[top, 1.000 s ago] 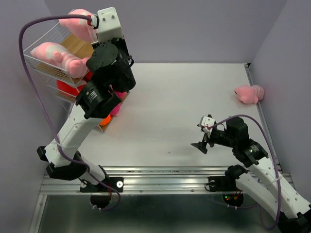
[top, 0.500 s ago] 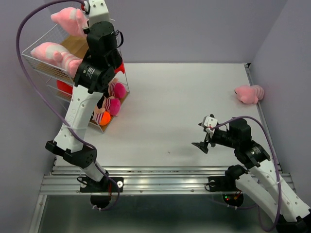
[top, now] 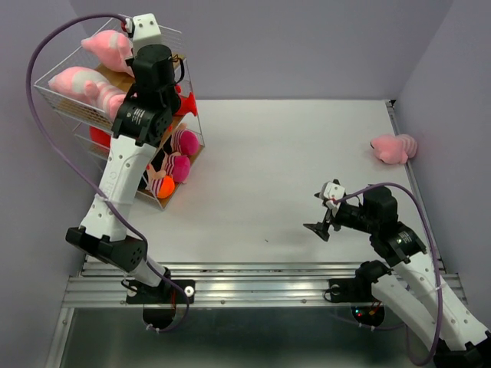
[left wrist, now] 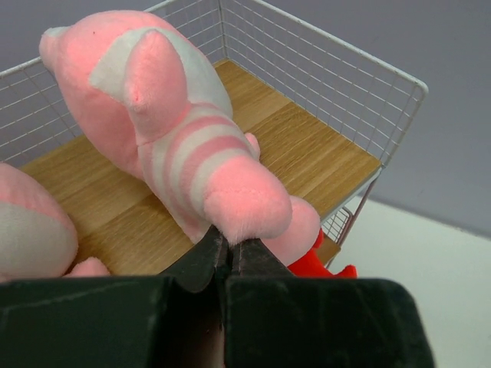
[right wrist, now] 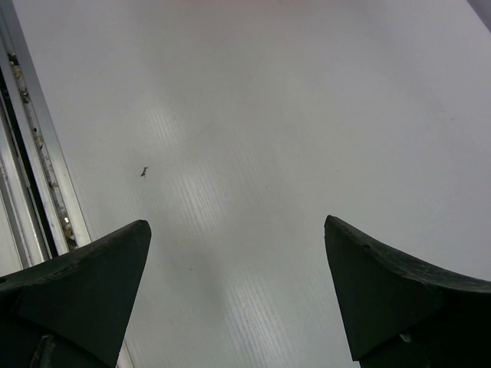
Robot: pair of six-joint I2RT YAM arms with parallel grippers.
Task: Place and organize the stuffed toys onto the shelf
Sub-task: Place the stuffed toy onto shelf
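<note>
The robot's left gripper will ease back and to the left in the top view, toward the second pink toy, and release, because bare board of the shelf separates the pink toys.
My left gripper [left wrist: 228, 249] is shut on the rear end of a pink striped plush animal [left wrist: 176, 130], which hangs over the wooden board of the shelf's top tier [left wrist: 307, 153]. From above, that toy [top: 107, 47] is at the back of the white wire shelf [top: 54, 98], with my left gripper [top: 127, 34] beside it. A second pink striped toy [top: 83, 83] lies on the top tier in front of it. Red toys [top: 101, 138] and striped dolls [top: 182, 142] fill the lower tiers. One pink toy [top: 393, 148] lies on the table at the far right. My right gripper [top: 321, 216] hovers open and empty.
The left arm reaches up across the shelf's front and hides part of the lower tiers. A red fin [top: 187, 103] pokes out past the shelf's right side. Grey walls close in behind and on both sides. Under my right gripper [right wrist: 238, 253] is bare white table [right wrist: 253, 115] near its front rail.
The left arm has straightened and carried the pink striped toy left and back over the top tier. The right arm has barely moved.
</note>
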